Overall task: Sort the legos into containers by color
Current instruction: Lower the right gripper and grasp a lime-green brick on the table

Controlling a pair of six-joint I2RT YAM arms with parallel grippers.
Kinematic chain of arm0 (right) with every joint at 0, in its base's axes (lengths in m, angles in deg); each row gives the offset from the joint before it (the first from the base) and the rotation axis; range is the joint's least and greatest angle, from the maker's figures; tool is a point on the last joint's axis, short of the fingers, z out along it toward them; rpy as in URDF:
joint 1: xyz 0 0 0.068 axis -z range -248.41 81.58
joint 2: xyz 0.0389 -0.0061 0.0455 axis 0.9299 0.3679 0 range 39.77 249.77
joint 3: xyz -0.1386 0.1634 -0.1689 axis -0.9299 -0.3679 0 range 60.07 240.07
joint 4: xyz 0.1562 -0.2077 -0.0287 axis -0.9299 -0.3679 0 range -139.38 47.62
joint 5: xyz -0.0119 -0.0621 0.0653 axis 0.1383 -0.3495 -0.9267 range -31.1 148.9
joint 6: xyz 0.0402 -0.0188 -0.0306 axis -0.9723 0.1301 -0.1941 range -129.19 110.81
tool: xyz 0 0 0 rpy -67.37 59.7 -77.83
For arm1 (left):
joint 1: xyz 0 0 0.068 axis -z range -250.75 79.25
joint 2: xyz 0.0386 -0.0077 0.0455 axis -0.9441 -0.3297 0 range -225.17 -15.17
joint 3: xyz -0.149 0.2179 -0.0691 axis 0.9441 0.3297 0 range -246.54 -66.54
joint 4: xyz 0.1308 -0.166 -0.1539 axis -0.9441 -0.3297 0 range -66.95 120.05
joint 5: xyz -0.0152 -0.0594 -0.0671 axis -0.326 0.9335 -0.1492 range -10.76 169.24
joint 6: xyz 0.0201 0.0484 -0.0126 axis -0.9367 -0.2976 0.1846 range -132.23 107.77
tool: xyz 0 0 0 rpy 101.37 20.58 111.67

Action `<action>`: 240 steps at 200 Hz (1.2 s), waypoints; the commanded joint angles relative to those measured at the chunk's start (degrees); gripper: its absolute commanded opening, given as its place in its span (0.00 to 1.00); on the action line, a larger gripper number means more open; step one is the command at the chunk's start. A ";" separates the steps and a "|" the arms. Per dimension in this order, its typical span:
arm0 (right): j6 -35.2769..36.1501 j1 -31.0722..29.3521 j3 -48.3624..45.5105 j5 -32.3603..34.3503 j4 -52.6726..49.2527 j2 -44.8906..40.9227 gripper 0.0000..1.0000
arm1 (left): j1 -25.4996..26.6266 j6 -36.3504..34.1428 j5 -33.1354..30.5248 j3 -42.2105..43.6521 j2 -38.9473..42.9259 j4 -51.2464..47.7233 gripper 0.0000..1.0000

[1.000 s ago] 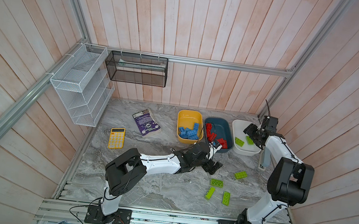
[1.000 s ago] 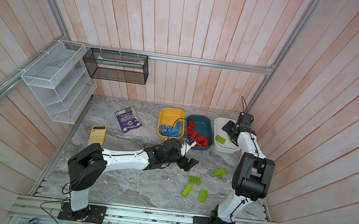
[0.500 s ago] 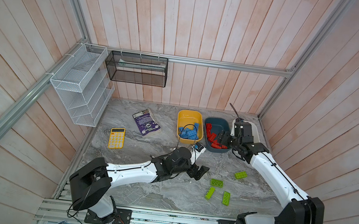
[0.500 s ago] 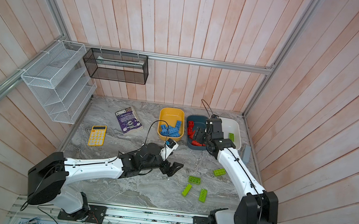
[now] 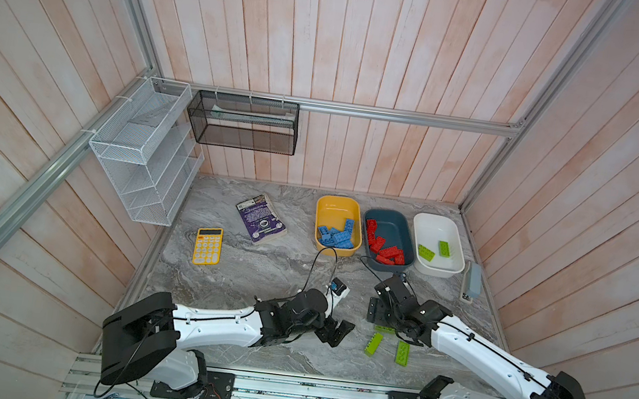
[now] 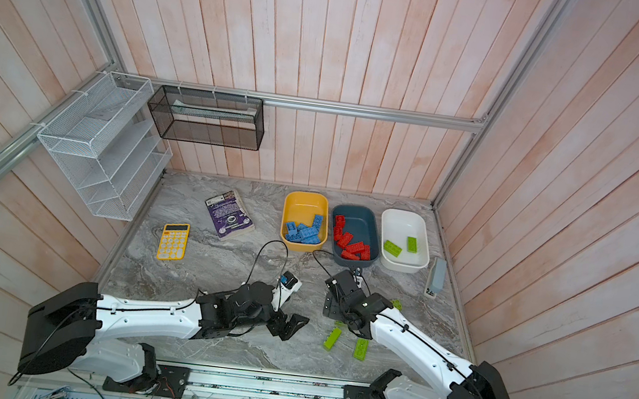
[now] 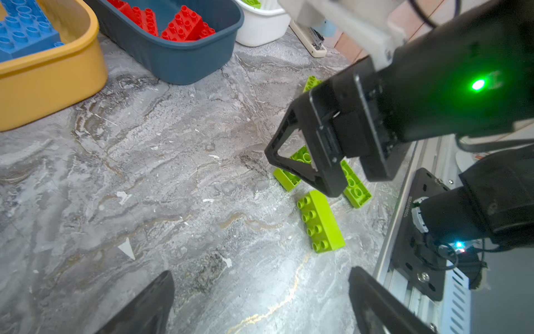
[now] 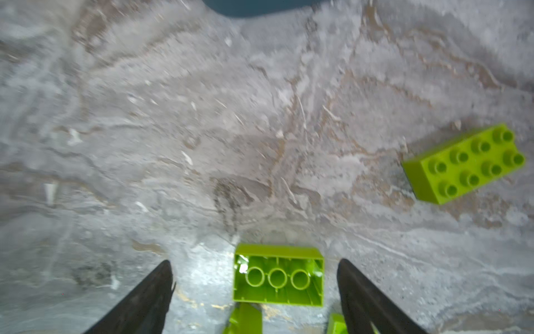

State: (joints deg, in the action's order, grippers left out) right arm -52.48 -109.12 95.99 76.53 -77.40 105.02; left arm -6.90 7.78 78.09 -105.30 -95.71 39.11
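Observation:
My right gripper should come down around the overturned green brick (image 5: 383, 329) (image 8: 278, 277) and close on the brick's short ends, because my open fingers already line up with them.
Three containers stand in a row at the back right. The yellow tub (image 5: 338, 199) holds blue legos (image 5: 336, 234), the teal tub (image 5: 385, 214) holds red legos (image 5: 384, 251), and the white tub (image 5: 434, 219) holds two green ones (image 5: 444, 248). Several lime green legos lie loose near the front, among them one (image 5: 373, 344) beside another (image 5: 401, 352). My right gripper (image 8: 254, 263) is open, low over the table. An overturned green brick (image 8: 278, 277) lies between its fingers, untouched. My left gripper (image 7: 260, 274) is open and empty, just left of the loose bricks (image 7: 320, 224).
A yellow calculator (image 5: 207, 245) and a purple book (image 5: 260, 219) lie on the left half of the marble table. A grey stapler (image 5: 471, 281) sits by the right wall. A white wire rack (image 5: 148, 153) and a black mesh basket (image 5: 242, 123) hang on the walls.
My right arm has swung from over the white tub down to the loose green bricks at the front, its jaws spreading wider. The left arm has drawn back toward the front.

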 commanded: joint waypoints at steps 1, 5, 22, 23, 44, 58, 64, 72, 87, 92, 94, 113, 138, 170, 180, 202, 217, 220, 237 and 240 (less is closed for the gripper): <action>-5.27 -0.56 -2.08 2.18 -1.65 -1.16 0.89 | 0.39 1.34 -0.84 1.35 -0.21 1.82 0.95; -5.31 -0.60 -2.48 2.02 -1.51 -1.26 0.89 | 0.48 1.44 -0.73 1.48 -0.42 2.03 0.95; -5.24 -0.62 -3.20 1.50 -0.77 -0.81 0.89 | 0.57 1.68 -0.59 1.84 -1.16 2.46 0.95; -5.23 -0.61 -3.21 1.47 -0.72 -0.73 0.89 | 0.57 1.69 -0.56 1.84 -1.23 2.50 0.95; -4.37 -0.68 -3.11 0.41 0.57 1.01 0.89 | 0.57 1.63 -0.35 1.85 -2.14 2.96 0.95; -4.27 -0.71 -3.43 0.32 1.35 2.15 0.88 | 0.57 1.70 -0.26 1.75 -2.43 2.98 0.95; -4.26 -0.73 -3.50 0.22 1.61 2.55 0.87 | 0.58 1.65 -0.27 1.66 -2.52 2.98 0.95; -4.13 -0.70 -3.73 -0.01 2.04 3.06 0.87 | 0.65 1.68 -0.26 1.68 -2.44 2.98 0.95; -3.87 -0.69 -3.91 -0.59 2.72 3.94 0.85 | 0.66 1.77 -0.43 1.93 -2.20 3.14 0.95; -3.82 -0.71 -4.03 -0.72 2.97 4.21 0.84 | 0.66 1.79 -0.48 2.01 -2.16 3.15 0.95; -3.80 -0.72 -4.04 -0.75 3.02 4.25 0.84 | 0.66 1.79 -0.51 2.02 -2.15 3.11 0.95; -3.60 -0.70 -4.46 -1.18 3.95 4.66 0.80 | 0.66 1.76 -0.61 2.13 -2.17 2.96 0.95; -3.44 -0.77 -4.73 -1.85 4.94 4.97 0.75 | 0.66 1.79 -0.62 1.94 -2.43 3.06 0.95; -3.00 -0.74 -4.63 -2.11 5.84 5.54 0.67 | 0.66 1.78 -0.79 1.76 -1.95 2.92 0.95; -2.95 -0.73 -4.63 -2.07 6.04 5.82 0.64 | 0.66 1.81 -0.87 1.80 -1.80 2.84 0.95; -2.37 -0.77 -4.24 -1.83 5.92 5.72 0.58 | 0.66 1.85 -1.00 1.76 -1.29 2.15 0.95; -1.74 -0.70 -3.31 -0.38 5.17 5.01 0.57 | 0.66 1.48 -1.52 1.55 -0.91 1.86 0.95; -1.57 -0.72 -3.12 -0.10 4.98 4.90 0.57 | 0.66 1.35 -1.73 1.44 -0.97 1.80 0.95; -0.65 -0.69 -1.62 1.03 4.19 4.13 0.53 | 0.66 0.63 -2.60 0.85 -1.13 1.44 0.95; -0.47 -0.71 -1.38 1.21 4.13 4.11 0.53 | 0.66 0.51 -2.71 0.64 -1.23 1.37 0.95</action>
State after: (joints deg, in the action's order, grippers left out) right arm -54.62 -109.54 92.08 75.32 -72.03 110.05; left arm -6.55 9.01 77.20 -103.99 -97.59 41.23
